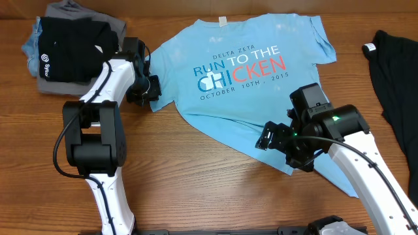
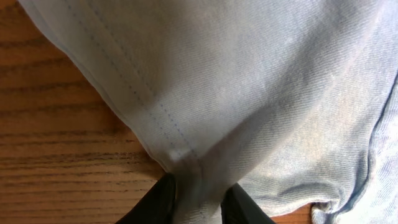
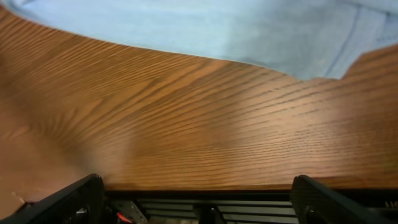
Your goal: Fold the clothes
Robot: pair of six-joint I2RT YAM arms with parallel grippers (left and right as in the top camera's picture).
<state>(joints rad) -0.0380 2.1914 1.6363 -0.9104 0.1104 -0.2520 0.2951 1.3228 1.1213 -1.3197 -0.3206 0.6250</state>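
Note:
My right gripper will move down toward the right in the wrist view with its fingers on both sides of the shirt's hem corner (image 1: 289, 171) (image 3: 333, 70), since that corner sticks out over bare wood below it.
A light blue T-shirt (image 1: 241, 72) with coral-red and white lettering lies spread face up on the wooden table. My left gripper (image 1: 149, 91) is closing on its left sleeve edge. In the left wrist view the gripper (image 2: 198, 194) is closing on a fold of the sleeve edge (image 2: 186, 162), with cloth bunched between the two black fingers. My right gripper (image 1: 271, 137) hovers over the shirt's lower hem. In the right wrist view it (image 3: 196, 183) stands wide open over bare wood, and the shirt (image 3: 186, 28) lies beyond its fingers. A black garment (image 1: 395, 72) with a white tag lies at the far right.
A pile of folded clothes (image 1: 72, 46), black on grey and blue, sits at the back left beside the left arm. The table's front edge (image 3: 199, 186) shows just below the right gripper.

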